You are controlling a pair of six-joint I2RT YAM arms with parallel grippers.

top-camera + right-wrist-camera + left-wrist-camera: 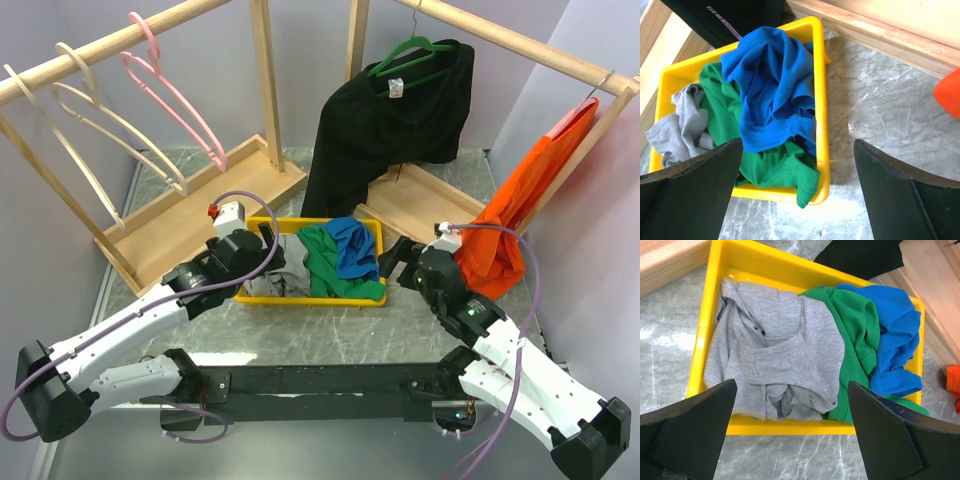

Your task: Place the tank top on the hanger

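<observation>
My left gripper moves down into the yellow bin (312,300) onto the raised fold of the grey tank top next, since that fold stands clear of the crumpled cloth.
The light-grey tank top (284,272) (780,350) (677,130) lies crumpled in the left part of a yellow bin (312,300) (790,425) (822,95). The pink hanger (168,92) hangs on the left wooden rail, to the right of the cream ones. My left gripper (266,244) (790,395) hovers open above the bin's near-left side, with the grey fabric showing between its fingers and untouched. Over the bin's right end, my right gripper (393,263) (798,150) is open and holds nothing.
A green garment (330,268) (725,105) and a blue one (354,248) (772,80) share the bin. On the right rail hang a black garment (390,130) on a green hanger and an orange top (515,215). Cream hangers (85,125) hang left. Wooden rack bases (190,215) flank the bin.
</observation>
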